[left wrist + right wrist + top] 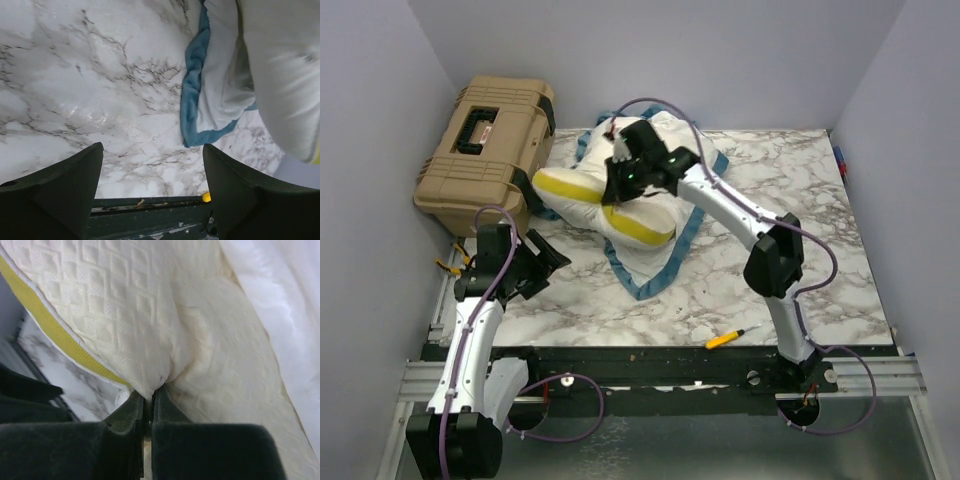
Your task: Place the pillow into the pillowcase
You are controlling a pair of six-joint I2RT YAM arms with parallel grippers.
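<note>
The left gripper moves to the right in the top view and down onto the pillowcase's white fabric (280, 290) next, where it lies uncovered beside its blue trim.
The cream quilted pillow (582, 203) with its mustard band hangs folded from my right gripper above the pillowcase (665, 265), which is spread at the back middle of the marble table with its blue trim showing. My right gripper (620, 190) is over the pillow's middle. In the right wrist view it (148, 397) is shut on a pinch of the pillow (125, 300), with the white pillowcase fabric (280, 290) to the right. My left gripper (545, 262) hangs open over bare marble at the front left. In the left wrist view it (152, 170) holds nothing, and the pillowcase trim (192, 95) lies beyond it.
A tan hard case (485, 150) stands at the back left, close to the pillow. A yellow-handled screwdriver (732, 337) lies near the table's front edge (700, 350). Grey walls close in on both sides.
</note>
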